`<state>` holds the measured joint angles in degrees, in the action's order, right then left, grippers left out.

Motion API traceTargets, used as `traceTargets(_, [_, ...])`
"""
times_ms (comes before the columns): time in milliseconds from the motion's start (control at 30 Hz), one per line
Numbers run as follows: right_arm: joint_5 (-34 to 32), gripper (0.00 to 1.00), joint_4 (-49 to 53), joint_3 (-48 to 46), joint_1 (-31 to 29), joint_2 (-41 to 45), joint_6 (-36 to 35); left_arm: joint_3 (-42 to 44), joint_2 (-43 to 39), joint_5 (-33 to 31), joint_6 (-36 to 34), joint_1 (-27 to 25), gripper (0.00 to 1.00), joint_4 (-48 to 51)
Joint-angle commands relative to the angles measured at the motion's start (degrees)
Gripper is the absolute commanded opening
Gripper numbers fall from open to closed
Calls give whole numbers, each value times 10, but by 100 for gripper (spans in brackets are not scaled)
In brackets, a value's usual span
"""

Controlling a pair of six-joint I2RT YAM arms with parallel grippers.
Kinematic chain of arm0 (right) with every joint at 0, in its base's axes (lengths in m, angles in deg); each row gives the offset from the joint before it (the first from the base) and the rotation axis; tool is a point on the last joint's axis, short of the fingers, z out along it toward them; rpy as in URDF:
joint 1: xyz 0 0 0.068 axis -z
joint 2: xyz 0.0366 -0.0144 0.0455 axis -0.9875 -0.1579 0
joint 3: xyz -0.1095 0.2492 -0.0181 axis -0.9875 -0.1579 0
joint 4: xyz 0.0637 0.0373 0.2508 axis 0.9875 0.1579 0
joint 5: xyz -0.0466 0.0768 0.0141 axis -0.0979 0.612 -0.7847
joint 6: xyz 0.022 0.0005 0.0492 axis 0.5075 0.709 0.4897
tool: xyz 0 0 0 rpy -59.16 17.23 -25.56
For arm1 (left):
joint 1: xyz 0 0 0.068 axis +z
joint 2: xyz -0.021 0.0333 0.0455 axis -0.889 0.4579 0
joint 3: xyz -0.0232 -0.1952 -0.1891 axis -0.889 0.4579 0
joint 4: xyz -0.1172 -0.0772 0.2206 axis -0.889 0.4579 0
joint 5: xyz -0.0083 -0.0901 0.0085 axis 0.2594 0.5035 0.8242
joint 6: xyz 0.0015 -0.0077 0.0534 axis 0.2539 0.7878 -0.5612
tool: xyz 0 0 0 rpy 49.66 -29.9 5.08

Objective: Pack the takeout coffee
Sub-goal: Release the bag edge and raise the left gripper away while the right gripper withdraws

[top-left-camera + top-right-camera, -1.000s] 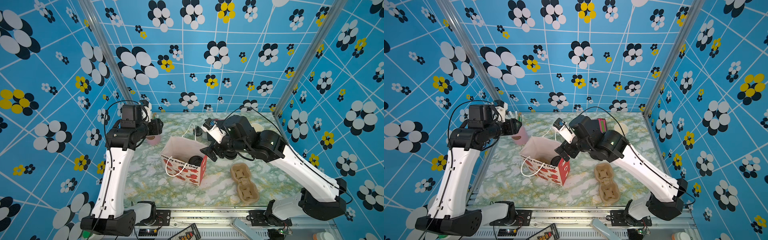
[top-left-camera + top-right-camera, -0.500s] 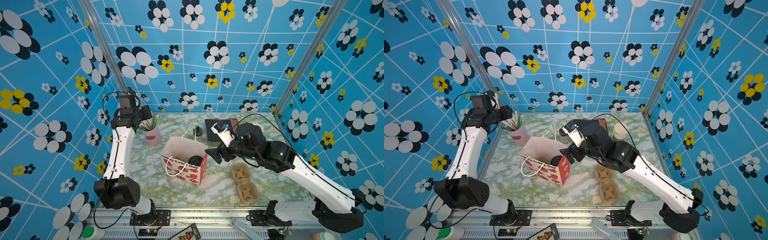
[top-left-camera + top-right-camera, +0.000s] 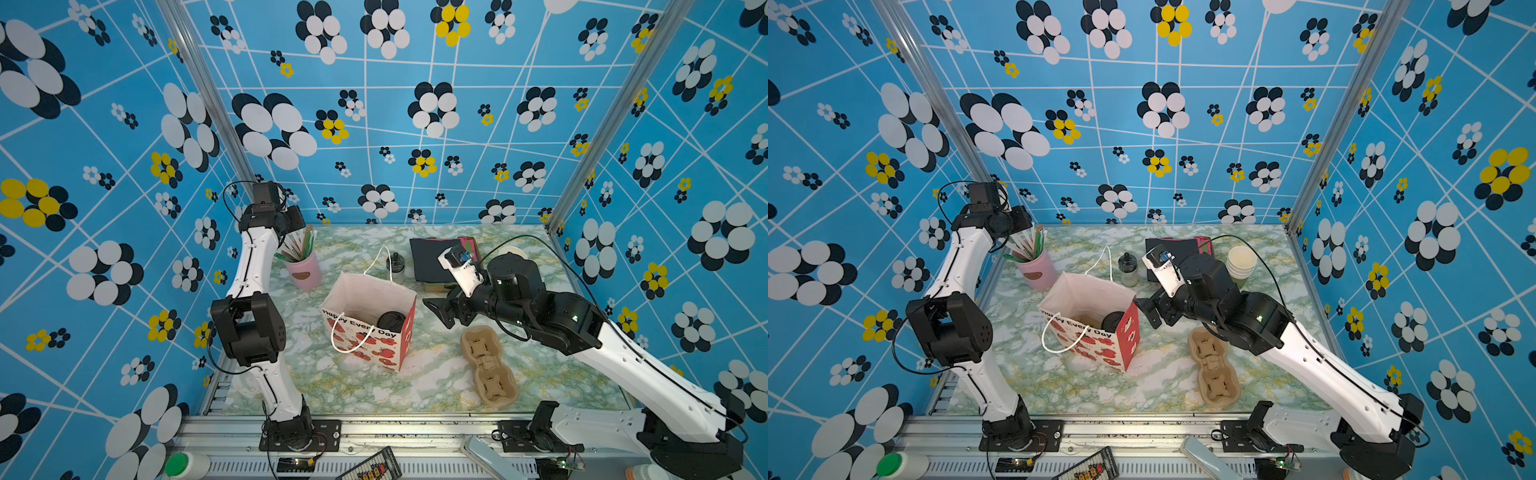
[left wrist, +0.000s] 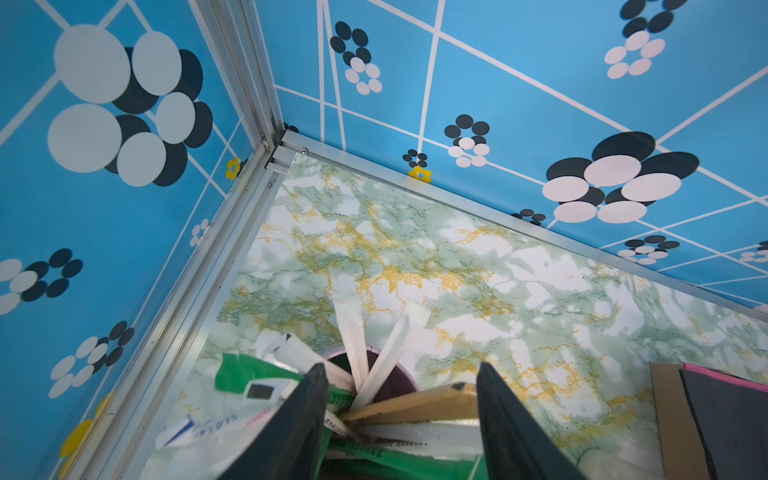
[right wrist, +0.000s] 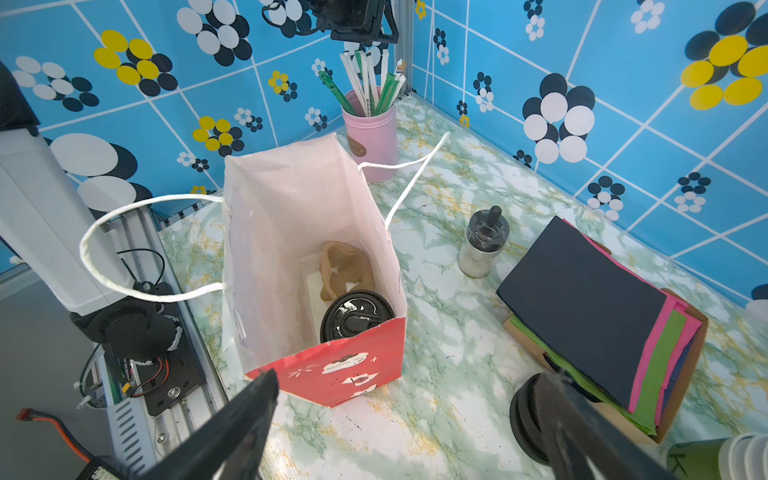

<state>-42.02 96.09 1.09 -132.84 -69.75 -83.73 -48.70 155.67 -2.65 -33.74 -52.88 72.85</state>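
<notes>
I will ease my left gripper down and outward around the white wrapped straw's upper end [image 3: 295, 239] [image 4: 402, 332], which is below and outward of it, lined up between my fingers.
The takeout coffee [image 5: 356, 322], a cup under a black sip lid, stands inside the red-and-white paper bag [image 5: 291, 187], in the corner nearest my right gripper. Both top views show the coffee's lid [image 3: 390, 322] [image 3: 1113, 321] in the bag [image 3: 370, 286] [image 3: 1092, 291]. My right gripper [image 3: 440, 313] [image 3: 1148, 316] [image 5: 405, 376] hangs open just right of the bag, empty. At the back left corner my left gripper [image 4: 399, 370] points down over the pink cup of straws [image 4: 374, 365], jaws apart, with straws below the gap.
The pink straw cup [image 3: 305, 270] stands behind the bag on the left. A shaker jar [image 3: 395, 266], stacked coloured sheets [image 3: 432, 257], nested paper cups [image 3: 1241, 262] and black lids [image 5: 523, 415] sit at the back. A cardboard cup carrier [image 3: 488, 365] lies right of the bag.
My right gripper has drawn back to the right, away from the bag's rim. My left arm has stretched upward and its gripper has moved over the straw cup.
</notes>
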Motion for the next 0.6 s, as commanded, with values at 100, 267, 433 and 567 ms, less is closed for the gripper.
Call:
traceTargets(100, [-3,99,-15,-18,16,11,8,-48,46,-18,17,14,52,6])
traceTargets(267, [-1,99,-16,-20,20,7,9,-55,66,-17,21,18,47,2])
traceTargets(433, [0,99,-15,-19,22,5,10,-83,94,-13,20,23,37,14])
traceTargets(567, [0,99,-17,-20,24,3,11,-101,110,3,23,25,27,22])
